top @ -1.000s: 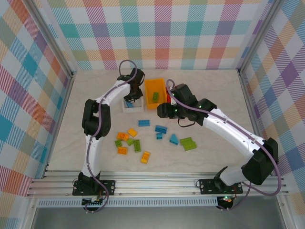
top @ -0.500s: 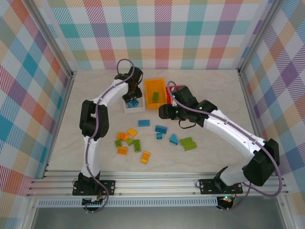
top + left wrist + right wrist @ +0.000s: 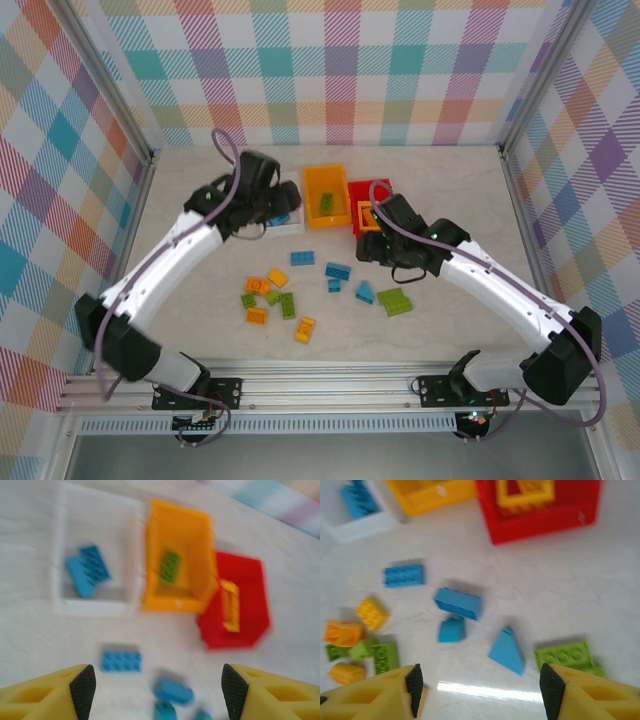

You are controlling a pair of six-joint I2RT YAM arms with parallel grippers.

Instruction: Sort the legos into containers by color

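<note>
The robot's right gripper should next move back toward the robot's base and then go down to the pair of lime-green bricks on the right.
In the left wrist view, the white bin (image 3: 134,560) holds two blue bricks (image 3: 87,570). The orange bin (image 3: 200,555) holds one green brick (image 3: 170,566), and the red bin (image 3: 252,605) holds the yellow frame (image 3: 230,605). My left gripper (image 3: 157,692) hangs open and empty above a loose blue brick (image 3: 121,661). My right gripper (image 3: 477,685) is open and empty too, above several loose blue bricks (image 3: 457,602) and a pair of green bricks (image 3: 565,655). From the top, the left gripper (image 3: 283,197) is over the white bin (image 3: 290,226) and the right gripper (image 3: 368,243) is just in front of the red bin (image 3: 372,189).
Yellow, orange and green bricks (image 3: 272,298) lie in a cluster at the front left of the table (image 3: 450,180). Blue bricks (image 3: 338,270) are scattered in the middle, with the pair of green bricks (image 3: 395,300) to their right. The three bins stand side by side at the back.
The left arm's elbow has swung down and out to the left, and its gripper has pulled back from the white bin. The right gripper has moved slightly right and to the front, ending just in front of the red bin.
</note>
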